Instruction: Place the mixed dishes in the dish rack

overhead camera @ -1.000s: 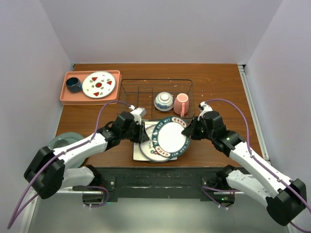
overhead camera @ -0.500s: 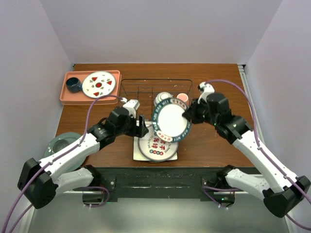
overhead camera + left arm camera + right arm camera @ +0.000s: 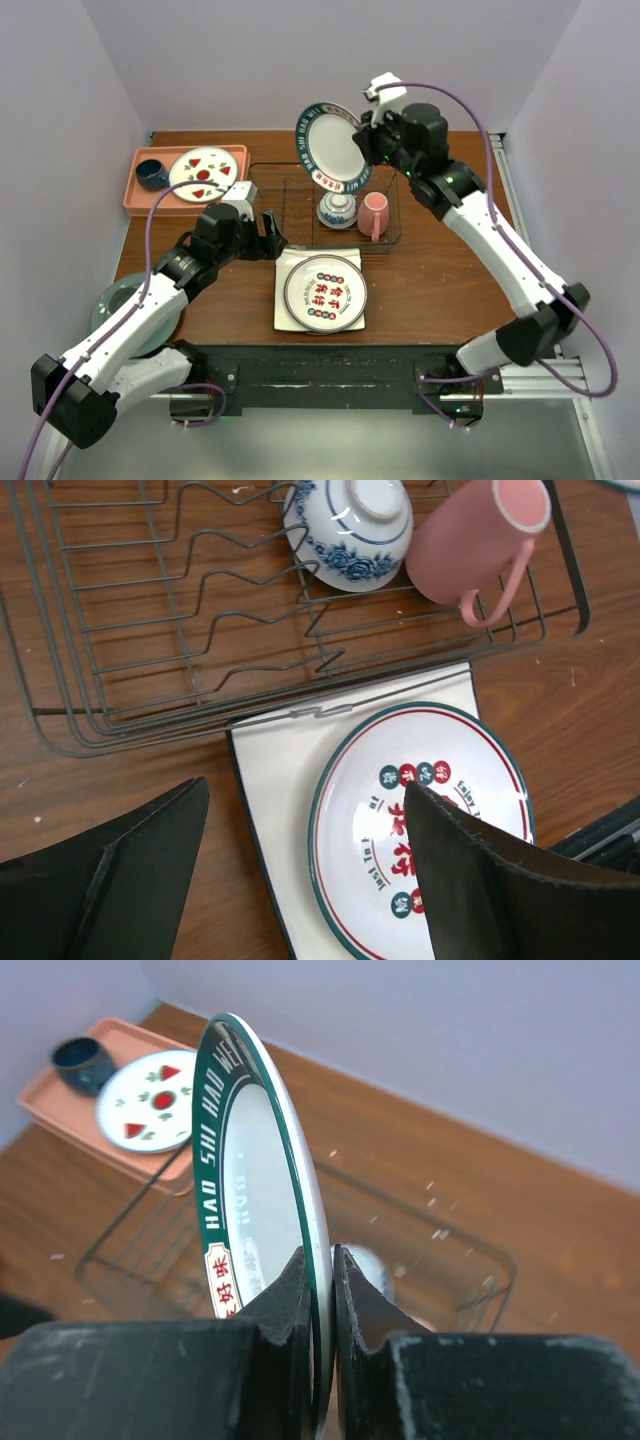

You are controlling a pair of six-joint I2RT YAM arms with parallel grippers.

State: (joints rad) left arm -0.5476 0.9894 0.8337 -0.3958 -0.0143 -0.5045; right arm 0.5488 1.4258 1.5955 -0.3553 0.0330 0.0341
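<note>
The bowl and the mug leave the rack's far corner by the tray empty, so the robot's right gripper will turn, go down toward that corner and release the plate there.
My right gripper [image 3: 366, 142] [image 3: 321, 1270] is shut on the rim of the round white plate with dark lettered rim [image 3: 328, 146] [image 3: 255, 1150], held tilted on edge in the air above the dish rack [image 3: 266, 192] [image 3: 120, 630]. In the rack sit the blue-and-white bowl [image 3: 337, 208] [image 3: 350, 528] and the pink mug [image 3: 373, 215] [image 3: 470, 542]. My left gripper [image 3: 272, 238] [image 3: 300, 880] is open, raised beside the rack, off the back left corner of the white square plate [image 3: 285, 300] [image 3: 272, 780], which carries a round plate with red characters [image 3: 323, 293] [image 3: 420, 800]. The pale green plate [image 3: 125, 300] lies at the near left, partly under my left arm.
A salmon-pink tray [image 3: 135, 195] [image 3: 60, 1100] at the back left holds a small dark blue cup [image 3: 152, 175] [image 3: 82, 1060] and a white plate with red marks [image 3: 203, 174] [image 3: 150, 1100]. The left half of the rack has bare wire dividers.
My right arm lifted the lettered plate off the stack and swung it up and back over the rack. My left gripper opened and drew back to the left.
</note>
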